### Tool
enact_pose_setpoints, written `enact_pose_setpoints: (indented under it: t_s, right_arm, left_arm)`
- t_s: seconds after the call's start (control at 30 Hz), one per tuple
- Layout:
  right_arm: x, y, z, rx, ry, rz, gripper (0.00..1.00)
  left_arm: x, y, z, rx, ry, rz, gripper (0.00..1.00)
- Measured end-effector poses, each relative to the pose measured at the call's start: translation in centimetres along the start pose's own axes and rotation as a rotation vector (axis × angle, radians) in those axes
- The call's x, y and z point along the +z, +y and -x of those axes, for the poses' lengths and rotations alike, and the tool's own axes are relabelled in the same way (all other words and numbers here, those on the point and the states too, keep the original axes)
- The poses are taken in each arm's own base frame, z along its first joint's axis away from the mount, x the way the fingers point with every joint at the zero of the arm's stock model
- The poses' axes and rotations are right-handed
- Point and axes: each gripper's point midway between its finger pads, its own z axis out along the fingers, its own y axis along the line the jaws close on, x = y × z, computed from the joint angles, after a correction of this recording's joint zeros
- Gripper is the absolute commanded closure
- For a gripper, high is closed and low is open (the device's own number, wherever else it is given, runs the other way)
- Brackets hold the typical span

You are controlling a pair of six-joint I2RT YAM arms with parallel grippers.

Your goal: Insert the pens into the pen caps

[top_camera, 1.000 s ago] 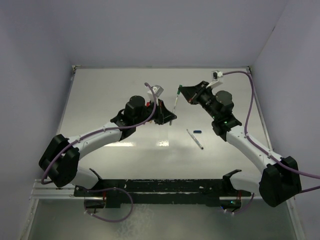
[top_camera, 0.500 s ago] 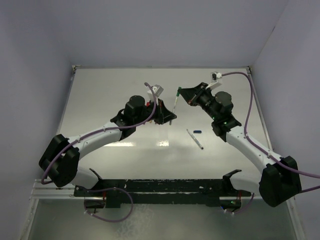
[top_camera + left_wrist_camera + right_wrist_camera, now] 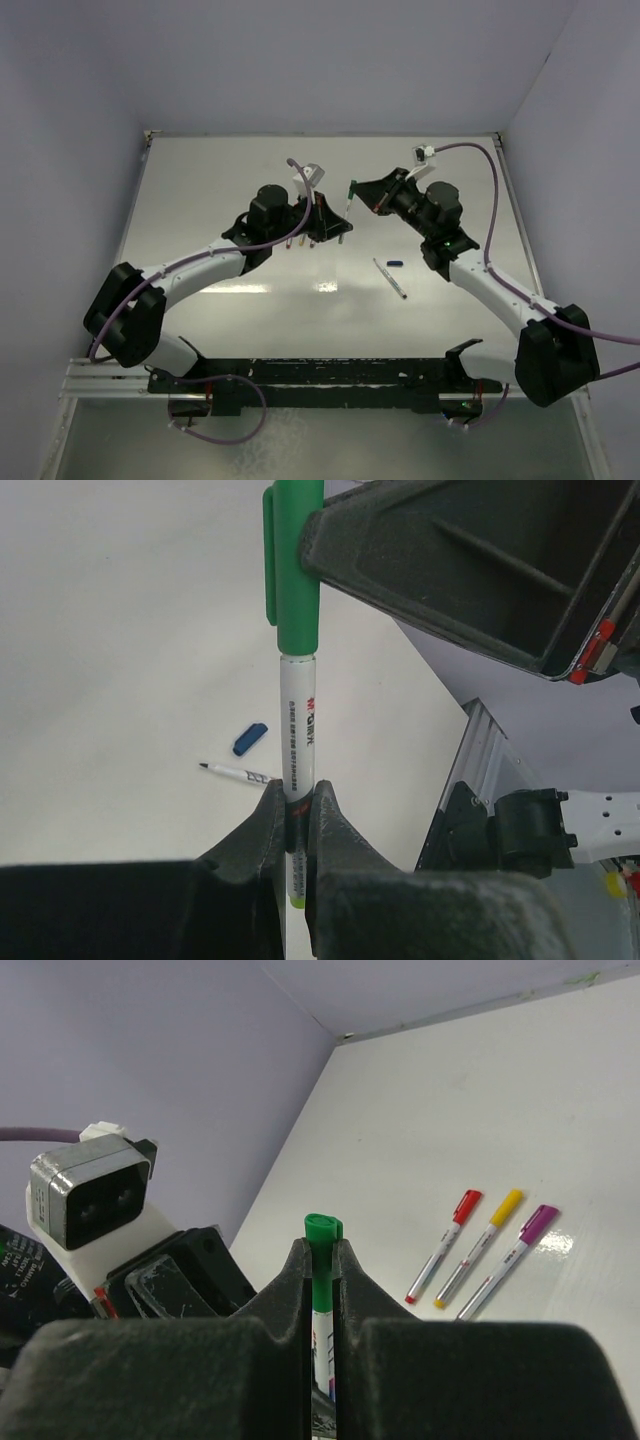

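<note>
My left gripper lowers the green pen onto the bare tabletop (image 3: 329, 248) beside the purple pen next and releases it, since the green cap already sits over its end.
My left gripper (image 3: 297, 798) is shut on the white barrel of the green pen (image 3: 299, 735), near its green end. The green pen cap (image 3: 296, 575) sits over the pen's other end. My right gripper (image 3: 320, 1255) is shut on that green cap (image 3: 322, 1232). In the top view the two grippers, left (image 3: 338, 228) and right (image 3: 362, 192), meet close together above the middle of the table. An uncapped pen (image 3: 236, 772) and the dark blue cap (image 3: 250, 739) lie side by side on the table; both also show in the top view, pen (image 3: 391, 279) and cap (image 3: 394, 264).
Three capped pens lie side by side on the table below the grippers: red (image 3: 446, 1243), yellow (image 3: 482, 1246) and purple (image 3: 512, 1258). Purple walls enclose the white table (image 3: 200, 200). Purple cables loop off both wrists.
The two grippers have come closer together, the left one moving farther from the bases. Less of the green pen shows between them.
</note>
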Motion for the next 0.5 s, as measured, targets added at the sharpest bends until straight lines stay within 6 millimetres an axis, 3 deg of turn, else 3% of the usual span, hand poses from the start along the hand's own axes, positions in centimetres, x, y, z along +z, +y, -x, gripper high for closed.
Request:
enact_pose_setpoints:
  t_s: [0.27, 0.5]
  right_arm:
    - [0.5, -1.3, -1.4, -0.048, 0.064, -0.034, 1.00]
    - [1.1, -0.9, -1.3, -0.166, 0.102, -0.075, 1.00]
  left_arm:
    - [0.5, 1.3, -0.9, -0.033, 0.042, 0.011, 1.00]
    - [0.7, 1.7, -0.3, -0.041, 0.054, 0.019, 1.00]
